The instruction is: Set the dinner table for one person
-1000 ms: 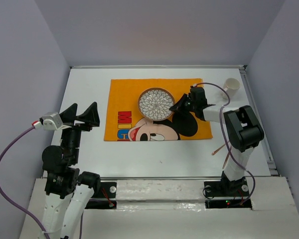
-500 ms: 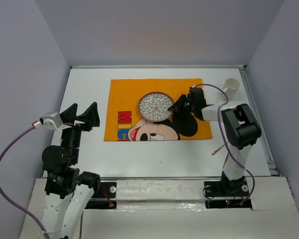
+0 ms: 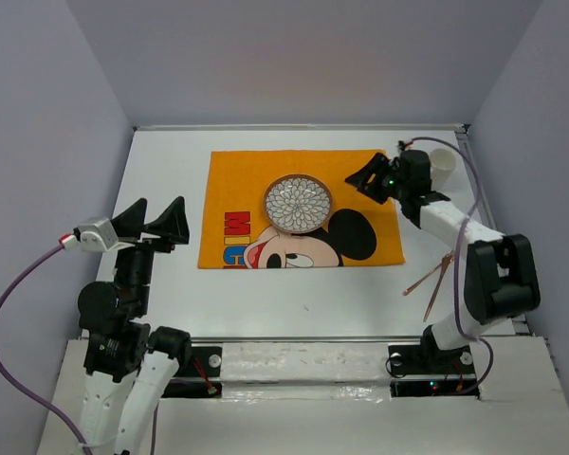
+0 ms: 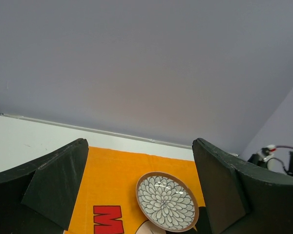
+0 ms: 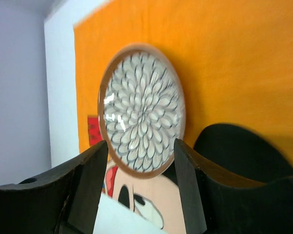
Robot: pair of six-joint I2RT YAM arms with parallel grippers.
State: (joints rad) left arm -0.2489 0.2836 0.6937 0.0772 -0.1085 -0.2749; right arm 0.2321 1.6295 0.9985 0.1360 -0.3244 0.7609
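I will swing my right gripper past the white cup, which is to its right in the top view, down onto the rim opposite the mat.
A round plate (image 3: 298, 204) with a brown rim and a petal pattern lies flat on the orange Mickey Mouse mat (image 3: 237, 180), which is spread on the white dinner table (image 3: 166, 161). My right gripper (image 3: 358, 176) hovers just right of the plate, open, with nothing between its fingers. In the right wrist view the plate (image 5: 142, 109) shows beyond the open right gripper (image 5: 140, 144), apart from it. My left gripper (image 3: 157, 222) is raised over the table's left side, wide open and empty. The left wrist view shows the plate (image 4: 167, 201) far ahead of the left gripper (image 4: 139, 146).
A white cup (image 3: 444, 162) stands at the far right corner, close behind my right arm. Brown cutlery, including a fork (image 3: 429, 279), lies on the table to the right of the mat, near the right arm's base. Grey walls enclose the table.
My right gripper has opened and let go of the plate, then drawn back to the right and away. The plate now rests flat on the mat. The left arm has not moved.
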